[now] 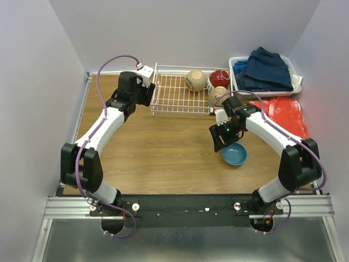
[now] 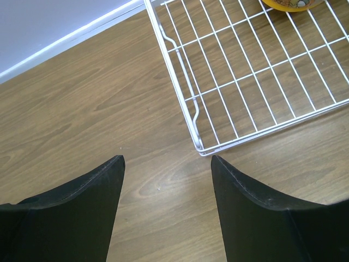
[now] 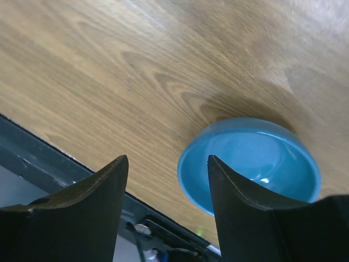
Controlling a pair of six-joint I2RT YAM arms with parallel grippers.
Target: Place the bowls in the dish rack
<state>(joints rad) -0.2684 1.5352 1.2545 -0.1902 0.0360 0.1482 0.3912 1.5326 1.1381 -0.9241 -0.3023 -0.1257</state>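
Note:
The blue bowl's rim (image 1: 223, 155) (image 3: 180, 168) shows below and slightly back in the gripper's open gap. My right gripper next turns its fingers and lowers them backward on both sides of that rim.
A blue bowl (image 1: 234, 155) (image 3: 251, 161) sits upright on the wooden table. My right gripper (image 1: 219, 145) (image 3: 166, 158) hovers open just left of it, with only the bowl's near rim showing in the gap and nothing gripped. The white wire dish rack (image 1: 174, 94) (image 2: 245, 71) stands at the back. It holds a tan bowl (image 1: 196, 80), a red bowl (image 1: 219, 77) and a cream bowl (image 1: 218, 95). My left gripper (image 1: 143, 99) (image 2: 166, 158) is open and empty beside the rack's near left corner. An orange-yellow bowl (image 2: 286, 4) shows at the top edge of the left wrist view.
A white basket of blue clothes (image 1: 264, 71) stands at the back right, with a shiny red plastic bag (image 1: 283, 114) in front of it. Walls close in on the table at the left, back and right. The metal rail (image 1: 191, 204) runs along the near edge.

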